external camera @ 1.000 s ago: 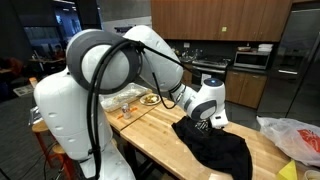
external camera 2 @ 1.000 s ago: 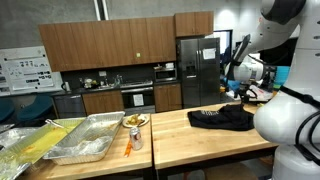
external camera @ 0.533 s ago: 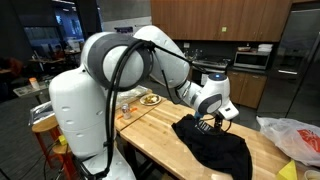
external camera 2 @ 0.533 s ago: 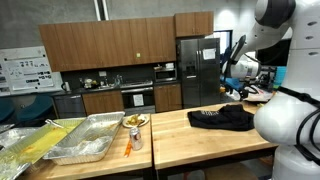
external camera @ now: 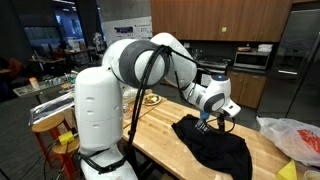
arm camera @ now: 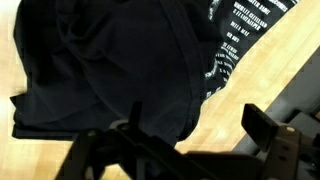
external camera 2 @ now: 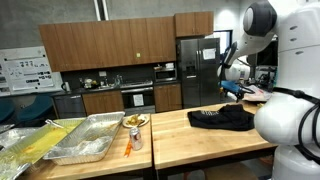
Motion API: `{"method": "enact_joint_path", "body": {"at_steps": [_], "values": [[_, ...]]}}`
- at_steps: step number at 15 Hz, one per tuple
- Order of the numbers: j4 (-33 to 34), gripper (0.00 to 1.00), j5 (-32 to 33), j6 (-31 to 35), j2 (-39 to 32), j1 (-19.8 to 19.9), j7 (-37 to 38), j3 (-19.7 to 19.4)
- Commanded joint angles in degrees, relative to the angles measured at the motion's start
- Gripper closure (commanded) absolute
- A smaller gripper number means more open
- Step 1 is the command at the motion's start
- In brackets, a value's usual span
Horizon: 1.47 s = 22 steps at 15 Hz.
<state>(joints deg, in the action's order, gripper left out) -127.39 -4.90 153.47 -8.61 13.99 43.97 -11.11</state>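
The gripper lowers next onto the garment's far edge (external camera: 212, 127) (arm camera: 190, 118) just below it and closes, because the open fingers already straddle that edge.
A crumpled black garment with white print (external camera: 215, 148) lies on the wooden countertop (external camera: 160, 128). It also shows in an exterior view (external camera 2: 222, 118) and fills most of the wrist view (arm camera: 120, 60). My gripper (external camera: 208, 122) hangs just above the garment's far edge. In the wrist view my gripper (arm camera: 195, 125) is open and empty. One finger is over the black cloth and the other (arm camera: 262, 128) is over bare wood beside it. In an exterior view the gripper (external camera 2: 233, 90) is above the garment's right end.
Metal trays (external camera 2: 90, 137) with yellowish contents and a plate of food (external camera 2: 134, 121) sit on the adjoining counter. A plastic bag (external camera: 292, 138) and a yellow thing (external camera: 293, 171) lie at the counter's right end. Kitchen cabinets and a fridge (external camera 2: 198, 72) stand behind.
The arm has swung round and the gripper has shifted a little over the garment's edge. The garment has not moved.
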Motion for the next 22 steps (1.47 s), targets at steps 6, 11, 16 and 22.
{"method": "enact_joint_path", "body": {"at_steps": [6, 11, 16, 22], "values": [[6.28, 0.0, 3.25, -10.01, -5.82, -3.06, -2.41, -2.3], [7.15, 0.0, 4.36, -13.61, -6.7, -4.2, -2.89, -2.29], [8.31, 0.25, 3.75, -13.76, -8.99, -5.2, -2.09, -2.19], [7.56, 0.63, 2.89, -11.71, -8.2, -5.89, 1.28, -2.94]]}}
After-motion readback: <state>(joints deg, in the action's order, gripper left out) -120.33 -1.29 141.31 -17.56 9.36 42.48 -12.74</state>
